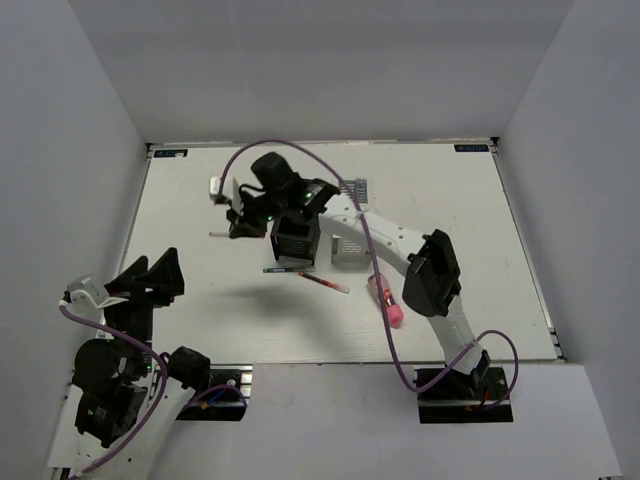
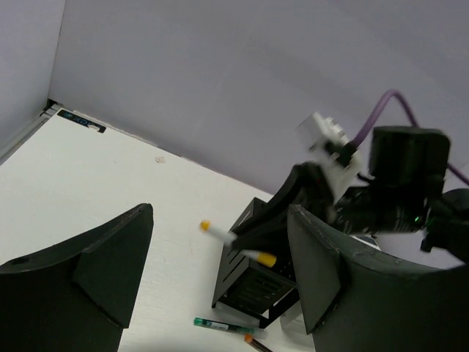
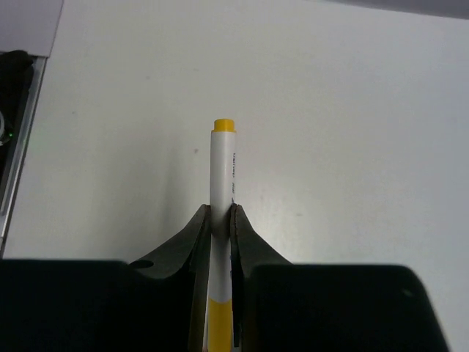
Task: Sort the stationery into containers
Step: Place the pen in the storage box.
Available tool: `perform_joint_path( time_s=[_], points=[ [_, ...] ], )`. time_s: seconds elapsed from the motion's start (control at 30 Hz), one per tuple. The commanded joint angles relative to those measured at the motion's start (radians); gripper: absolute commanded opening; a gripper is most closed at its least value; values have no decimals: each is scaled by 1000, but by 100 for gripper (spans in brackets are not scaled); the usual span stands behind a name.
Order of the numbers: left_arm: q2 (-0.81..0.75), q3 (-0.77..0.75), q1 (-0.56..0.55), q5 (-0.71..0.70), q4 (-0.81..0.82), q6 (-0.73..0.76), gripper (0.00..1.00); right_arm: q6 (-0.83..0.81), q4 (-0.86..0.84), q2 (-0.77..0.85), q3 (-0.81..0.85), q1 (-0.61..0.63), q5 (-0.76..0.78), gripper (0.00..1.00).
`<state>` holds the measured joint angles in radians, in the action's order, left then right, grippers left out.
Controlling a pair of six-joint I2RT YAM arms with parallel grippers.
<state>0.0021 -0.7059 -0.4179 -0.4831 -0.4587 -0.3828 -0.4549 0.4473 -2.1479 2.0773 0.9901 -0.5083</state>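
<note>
I need to move my right gripper outward and over the far end of the black bin [image 2: 253, 290] next, then let go of the white stick. The stick is still beside that bin.
My right gripper [image 3: 221, 216] is shut on a thin white stick with yellow tips [image 3: 222, 176], held level above the table just left of the containers [image 1: 296, 242]. In the left wrist view the same stick [image 2: 220, 235] hangs by the near black bin [image 2: 253, 290]. A dark slim pen [image 1: 285, 269], a red pen [image 1: 326, 284] and a stubby pink tube [image 1: 386, 301] lie on the table in front of the bins. My left gripper [image 1: 152, 280] stands open and empty at the near left, well away from them. The right arm hides part of the bin block.
A white-grey bin [image 1: 352, 252] stands right of the black one. Grey walls close in the table [image 1: 200, 320] on the left, back and right. The right arm's purple cable [image 1: 375, 275] loops over the bins and the pink tube.
</note>
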Motion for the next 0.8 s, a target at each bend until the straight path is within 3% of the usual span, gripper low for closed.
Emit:
perform_joint_path(
  time_s=[0.0, 0.2, 0.53, 0.63, 0.77],
  points=[
    [-19, 6, 7, -5, 5, 2, 84, 22, 2, 78, 66, -83, -91, 0],
    [-10, 6, 7, -5, 5, 2, 84, 2, -110, 108, 26, -249, -301, 0],
    [28, 6, 7, 14, 5, 12, 84, 179, -392, -23, 66, -490, -673, 0],
    [38, 6, 7, 24, 5, 12, 84, 420, -695, -79, 28, -525, -817, 0],
    [47, 6, 7, 34, 14, 21, 84, 872, -1280, -153, -68, -556, -898, 0]
  ],
)
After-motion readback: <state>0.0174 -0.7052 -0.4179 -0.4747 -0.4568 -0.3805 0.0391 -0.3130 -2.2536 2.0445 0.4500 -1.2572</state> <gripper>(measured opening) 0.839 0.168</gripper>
